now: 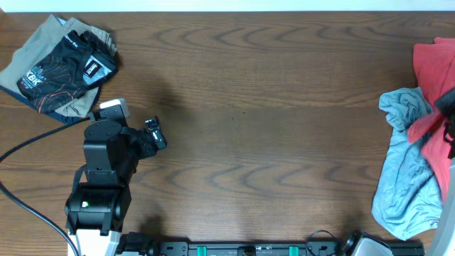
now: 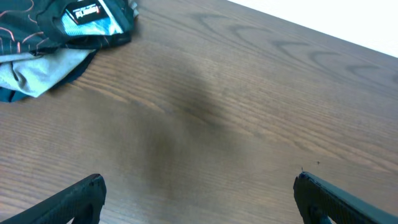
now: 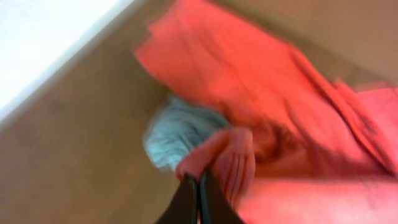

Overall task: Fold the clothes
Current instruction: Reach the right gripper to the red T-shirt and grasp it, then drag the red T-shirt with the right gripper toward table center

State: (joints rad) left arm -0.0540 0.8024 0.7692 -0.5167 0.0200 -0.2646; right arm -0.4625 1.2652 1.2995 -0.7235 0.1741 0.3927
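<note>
I need to lift my right gripper with the red T-shirt off the blue-grey garment and sweep it toward the table's middle (image 1: 307,130) before I open the gripper.
The coral-red T-shirt (image 1: 432,67) lies bunched at the table's far right edge, partly over a pale blue-grey garment (image 1: 407,171). In the right wrist view my right gripper (image 3: 199,179) is shut on a fold of the red T-shirt (image 3: 249,81), lifting it, with the blue-grey garment (image 3: 177,134) just beyond the fingertips. The picture is blurred. My left gripper (image 1: 155,134) hovers over bare wood at the left, far from both garments. Its fingers (image 2: 90,190) stand wide apart and the left gripper (image 2: 199,185) holds nothing.
A folded pile of beige and black printed clothing (image 1: 64,67) sits in the table's far left corner, also seen as the pile (image 2: 56,28) in the left wrist view. The left arm's base (image 1: 96,206) stands at the front left. A cable (image 1: 21,199) trails off the left edge.
</note>
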